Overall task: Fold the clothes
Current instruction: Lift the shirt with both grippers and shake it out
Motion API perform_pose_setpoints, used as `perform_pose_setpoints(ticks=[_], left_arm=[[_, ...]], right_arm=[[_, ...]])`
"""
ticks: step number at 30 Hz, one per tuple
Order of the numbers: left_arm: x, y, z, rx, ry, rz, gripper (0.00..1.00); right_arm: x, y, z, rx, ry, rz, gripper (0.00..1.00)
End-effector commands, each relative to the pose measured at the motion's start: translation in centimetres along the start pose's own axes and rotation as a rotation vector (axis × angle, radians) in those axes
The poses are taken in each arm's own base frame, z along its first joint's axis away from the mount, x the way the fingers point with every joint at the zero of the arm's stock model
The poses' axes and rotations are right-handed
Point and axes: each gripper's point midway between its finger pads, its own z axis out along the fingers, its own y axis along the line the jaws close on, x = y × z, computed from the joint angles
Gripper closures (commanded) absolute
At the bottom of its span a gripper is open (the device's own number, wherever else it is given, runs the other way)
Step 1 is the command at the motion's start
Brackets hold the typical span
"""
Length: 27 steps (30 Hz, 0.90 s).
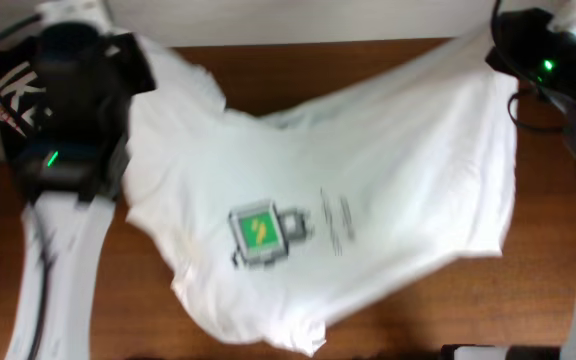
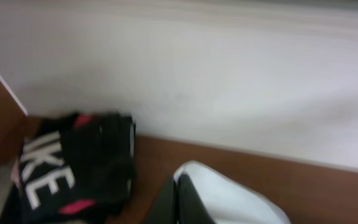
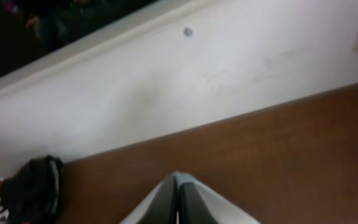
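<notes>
The shirt is still held up. My right gripper should lower, move back to the brown tabletop by the hem and let go of the white edge there.
A white T-shirt (image 1: pixel 368 200) with a green square print (image 1: pixel 258 233) is held up and stretched over the brown table. My left gripper (image 2: pixel 178 196) is shut on one white edge (image 2: pixel 229 199) of it at the far left. My right gripper (image 3: pixel 177 193) is shut on another white edge (image 3: pixel 210 205) at the far right. In the overhead view both sets of fingers are hidden under the arms and cloth. The shirt's lower hem hangs at the right, by my right gripper.
A black garment with white Nike lettering (image 2: pixel 67 168) lies at the far left of the table; it also shows in the right wrist view (image 3: pixel 27 186) and under the left arm (image 1: pixel 18 90). A white wall (image 2: pixel 229 74) runs behind the table (image 1: pixel 528 300).
</notes>
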Motion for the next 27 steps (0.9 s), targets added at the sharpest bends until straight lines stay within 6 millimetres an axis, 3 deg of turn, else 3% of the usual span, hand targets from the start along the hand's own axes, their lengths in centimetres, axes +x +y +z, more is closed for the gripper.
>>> perform_pose_setpoints(ticks=[1, 2, 4, 5, 6, 7, 8, 10, 12, 14, 17, 20, 21, 24, 27], left_arm=[[-7.7, -0.1, -0.9, -0.016, -0.163, 0.06, 0.99], [-10.4, 0.5, -2.8, -0.038, -0.214, 0.061, 0.99], [-14.2, 1.4, -6.8, -0.047, -0.291, 0.059, 0.99], [-15.5, 1.8, -8.9, -0.045, -0.317, 0.05, 0.99], [-15.6, 2.0, -9.6, -0.042, -0.309, 0.053, 0.99], [-14.5, 2.0, -9.4, -0.044, -0.264, 0.067, 0.99], [-11.9, 1.4, -7.3, -0.027, -0.165, 0.1, 0.99], [-7.9, 0.9, -4.2, -0.027, -0.023, 0.124, 0.99], [-1.2, 0.6, 0.4, -0.05, 0.193, 0.137, 0.99], [6.8, 1.2, 4.2, -0.102, 0.426, 0.105, 0.99], [13.6, 2.9, 4.9, -0.177, 0.628, 0.068, 0.99], [15.2, 5.5, 2.2, -0.282, 0.728, 0.042, 0.99], [15.2, 6.2, 0.3, -0.312, 0.753, 0.036, 0.99], [14.6, 6.5, -3.2, -0.314, 0.772, -0.002, 0.99], [14.7, 5.6, -6.6, -0.25, 0.813, -0.006, 0.99]], right_arm=[[-4.5, 1.2, -2.9, -0.05, -0.156, -0.035, 0.96], [-6.4, 0.8, -5.0, -0.032, -0.213, -0.035, 0.96], [-8.2, -0.6, -7.8, 0.018, -0.266, -0.03, 0.96], [-8.4, -1.4, -8.9, 0.044, -0.266, -0.026, 0.96], [-7.6, -2.0, -8.8, 0.05, -0.23, -0.027, 0.96], [-6.0, -3.0, -7.7, 0.077, -0.158, -0.013, 0.96], [-3.6, -4.4, -5.6, 0.106, -0.052, 0.022, 0.96], [-0.8, -6.2, -3.0, 0.139, 0.063, 0.061, 0.96], [3.2, -8.5, -0.1, 0.178, 0.2, 0.105, 0.96], [7.3, -10.4, 1.7, 0.211, 0.318, 0.145, 0.96], [11.7, -11.9, 2.6, 0.247, 0.447, 0.188, 0.96], [14.9, -12.4, 1.8, 0.278, 0.561, 0.225, 0.96], [15.7, -12.5, 1.2, 0.29, 0.599, 0.239, 0.96], [16.9, -13.3, -0.2, 0.37, 0.65, 0.258, 0.96], [17.8, -14.9, -2.8, 0.534, 0.674, 0.307, 0.96]])
